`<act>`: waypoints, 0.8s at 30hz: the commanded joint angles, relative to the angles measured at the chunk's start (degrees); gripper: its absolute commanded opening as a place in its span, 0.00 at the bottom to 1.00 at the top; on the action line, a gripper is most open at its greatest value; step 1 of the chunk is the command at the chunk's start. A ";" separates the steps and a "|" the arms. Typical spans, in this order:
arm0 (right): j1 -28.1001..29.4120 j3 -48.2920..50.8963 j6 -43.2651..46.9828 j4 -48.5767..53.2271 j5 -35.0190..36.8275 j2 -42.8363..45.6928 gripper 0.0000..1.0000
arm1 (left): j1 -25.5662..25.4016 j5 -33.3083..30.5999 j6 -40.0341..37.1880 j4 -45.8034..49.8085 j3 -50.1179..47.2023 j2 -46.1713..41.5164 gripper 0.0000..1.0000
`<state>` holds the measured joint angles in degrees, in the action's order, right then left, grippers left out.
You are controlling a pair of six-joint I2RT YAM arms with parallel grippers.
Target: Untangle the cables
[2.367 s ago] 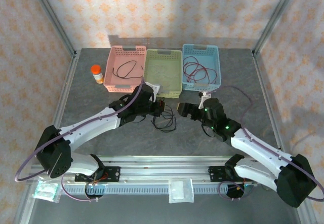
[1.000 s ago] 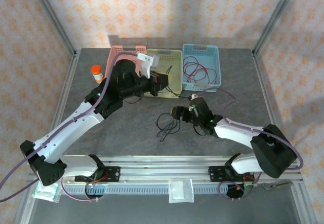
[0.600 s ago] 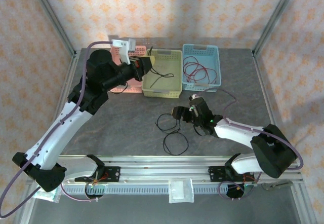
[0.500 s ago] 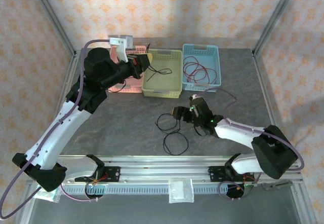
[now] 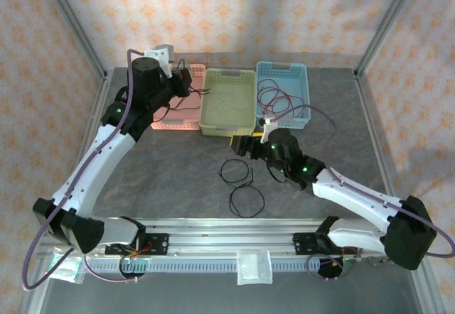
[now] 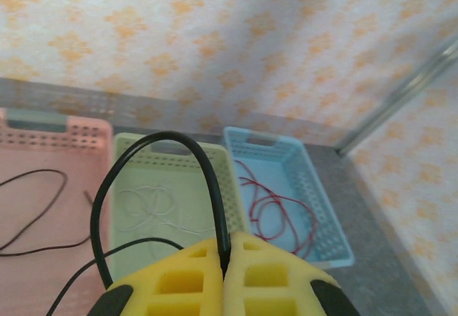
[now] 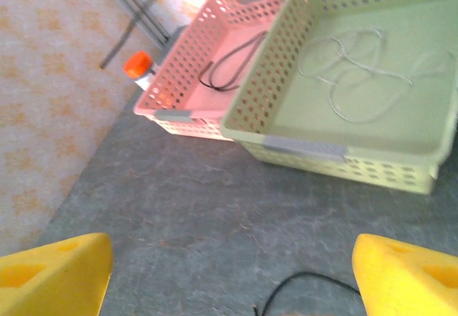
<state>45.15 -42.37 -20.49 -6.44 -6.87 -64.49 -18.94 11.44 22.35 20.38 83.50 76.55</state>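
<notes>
I will next move my left gripper down toward the bottom of the pink basket (image 5: 174, 123) (image 6: 41, 205) and let go of the black cable there, because another black cable is already in the pink basket.
My left gripper (image 5: 183, 81) is raised over the pink basket (image 5: 174, 123), its yellow fingers (image 6: 172, 280) shut on a black cable (image 6: 207, 166) that arches up from between them. Two more black cable loops (image 5: 234, 172) (image 5: 247, 200) lie on the grey table in front of the baskets. My right gripper (image 5: 238, 145) hovers open just beyond them, with one black cable end (image 7: 308, 291) showing between its fingertips (image 7: 54, 273). A white cable (image 7: 358, 80) lies in the green basket (image 5: 227, 131), red cables (image 5: 281, 99) in the blue basket (image 5: 283, 66), and a black cable (image 7: 232, 62) in the pink basket.
The three baskets stand side by side at the back of the table. An orange-capped bottle (image 7: 138, 66) stands left of the pink basket. Metal frame posts rise at the back corners, and a rail (image 5: 227, 239) runs along the near edge.
My left arm has swung left from over the green basket to over the pink one, carrying the black cable. The right gripper rose and shifted slightly left. A loop now lies free on the table.
</notes>
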 commanded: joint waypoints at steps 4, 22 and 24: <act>2.31 -5.47 5.91 -2.38 3.45 -0.72 0.87 | 3.60 -5.17 -1.43 -2.04 -0.76 4.27 0.00; 2.43 -7.13 7.11 -0.63 7.31 1.51 0.90 | 10.39 -14.84 -2.88 -2.69 13.06 28.95 0.00; 2.39 -6.72 6.63 -0.34 7.70 1.98 0.90 | 10.51 -15.78 -3.74 -3.72 14.73 31.59 0.00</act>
<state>47.22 -50.02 -13.45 -7.25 -1.15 -64.20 -8.84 -0.89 20.56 18.24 94.87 106.32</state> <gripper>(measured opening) 0.899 0.049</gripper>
